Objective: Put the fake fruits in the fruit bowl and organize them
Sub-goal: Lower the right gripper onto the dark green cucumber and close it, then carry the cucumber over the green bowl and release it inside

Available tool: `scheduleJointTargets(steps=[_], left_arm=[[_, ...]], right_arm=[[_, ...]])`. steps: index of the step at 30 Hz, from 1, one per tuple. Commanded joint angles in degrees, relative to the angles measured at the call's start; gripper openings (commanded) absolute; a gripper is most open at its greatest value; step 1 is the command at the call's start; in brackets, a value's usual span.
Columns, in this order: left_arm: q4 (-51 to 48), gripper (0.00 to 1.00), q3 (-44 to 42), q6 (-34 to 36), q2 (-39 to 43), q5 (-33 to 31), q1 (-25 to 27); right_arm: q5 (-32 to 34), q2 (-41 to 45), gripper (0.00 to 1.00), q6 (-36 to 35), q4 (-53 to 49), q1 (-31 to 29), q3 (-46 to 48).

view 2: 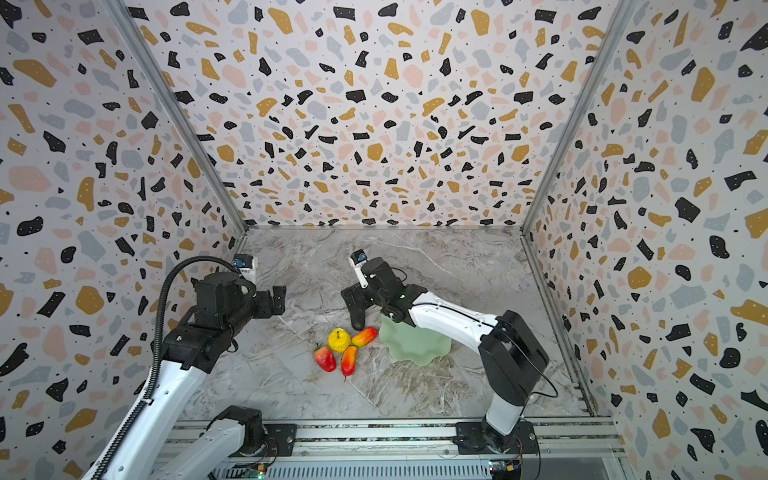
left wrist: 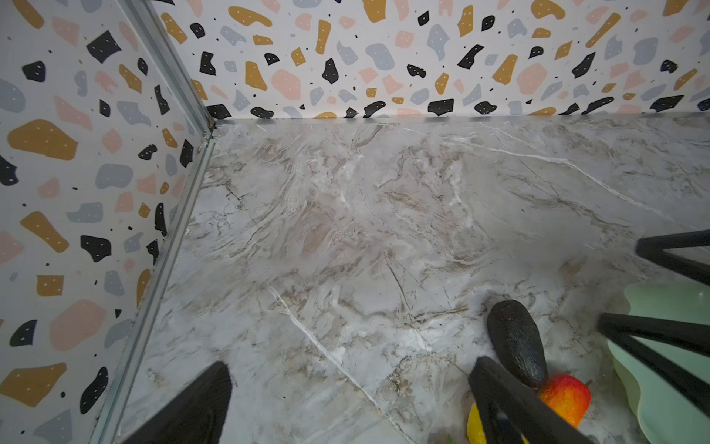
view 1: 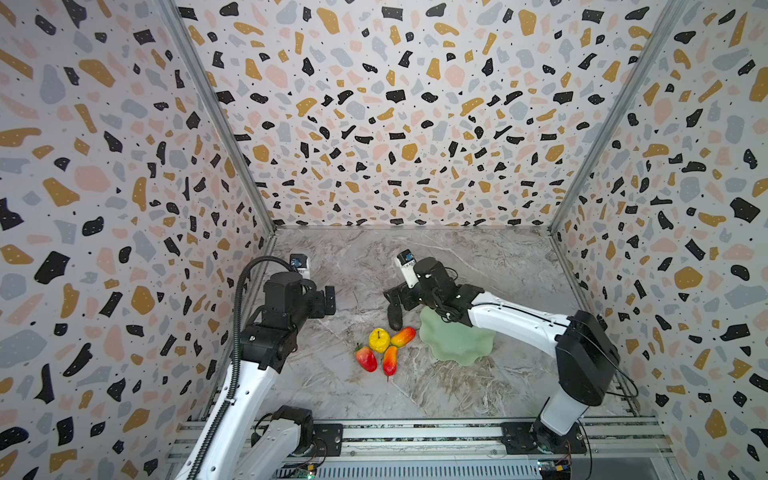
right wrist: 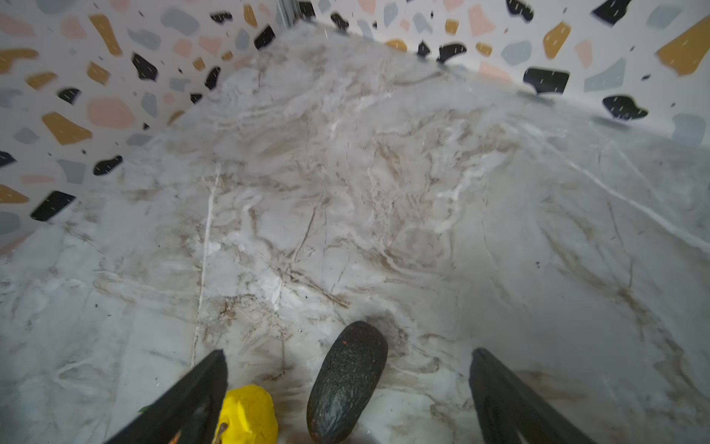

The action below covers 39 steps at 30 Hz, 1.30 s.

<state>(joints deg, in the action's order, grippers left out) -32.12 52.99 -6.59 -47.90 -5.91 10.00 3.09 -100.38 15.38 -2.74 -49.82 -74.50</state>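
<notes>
The blackish fruit (right wrist: pixel 347 382) lies below, lined up with the gap between my fingers, so I need to lower my right gripper's open fingers around its long sides and close.
The fake fruits lie on the marble floor in both top views: a yellow one (view 1: pixel 379 340), two red-orange oblong ones (view 1: pixel 403 336) (view 1: pixel 390 360), a red strawberry (view 1: pixel 366 358) and a blackish oval one (view 1: pixel 395 316). The pale-green fruit bowl (view 1: pixel 457 345) stands just right of them with no fruit showing in it, partly under my right arm. My right gripper (right wrist: pixel 347 357) is open and straddles the blackish fruit (right wrist: pixel 347 382) without touching it; the yellow fruit (right wrist: pixel 249 415) sits by one finger. My left gripper (left wrist: pixel 349 380) is open with nothing between its fingers, left of the fruits.
Patterned walls close in the floor on the left, back and right. A metal rail (view 1: pixel 415 436) with both arm bases runs along the front. In the left wrist view the right gripper's fingers (left wrist: pixel 661 334) stand beside the bowl (left wrist: pixel 668 403).
</notes>
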Motion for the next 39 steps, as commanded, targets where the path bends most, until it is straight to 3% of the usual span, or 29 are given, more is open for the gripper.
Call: scheduleJointTargets(steps=[1, 7, 12, 18, 27, 36, 39], left_arm=[[0.4, 0.99, 0.2, 0.8, 1.3, 5.2, 0.2], [1.1, 1.0, 0.0, 1.1, 1.8, 5.9, 0.2], [1.8, 1.0, -0.8, 1.4, 2.5, 5.9, 0.2], [2.1, 0.99, -1.4, 1.5, 2.6, 5.6, 0.2], [1.7, 1.0, -1.0, 1.5, 2.3, 5.3, 0.2], [1.4, 1.0, -0.6, 1.5, 1.9, 5.4, 0.2], [1.2, 1.0, -0.4, 1.5, 1.8, 5.4, 0.2]], right_arm=[[6.0, -3.1, 0.99, 4.2, -6.1, -1.7, -4.8], [7.4, -8.5, 1.0, 6.1, -6.7, -2.2, -6.9], [7.8, -12.6, 0.95, 6.2, -7.9, -2.3, -8.6], [6.2, -15.3, 0.8, 6.5, -7.8, -2.3, -8.8], [4.4, -17.8, 0.78, 6.5, -6.6, -2.4, -9.0], [2.7, -18.9, 0.66, 6.4, -5.5, -2.4, -9.6], [2.5, -18.7, 0.56, 6.0, -5.8, -2.4, -9.9]])
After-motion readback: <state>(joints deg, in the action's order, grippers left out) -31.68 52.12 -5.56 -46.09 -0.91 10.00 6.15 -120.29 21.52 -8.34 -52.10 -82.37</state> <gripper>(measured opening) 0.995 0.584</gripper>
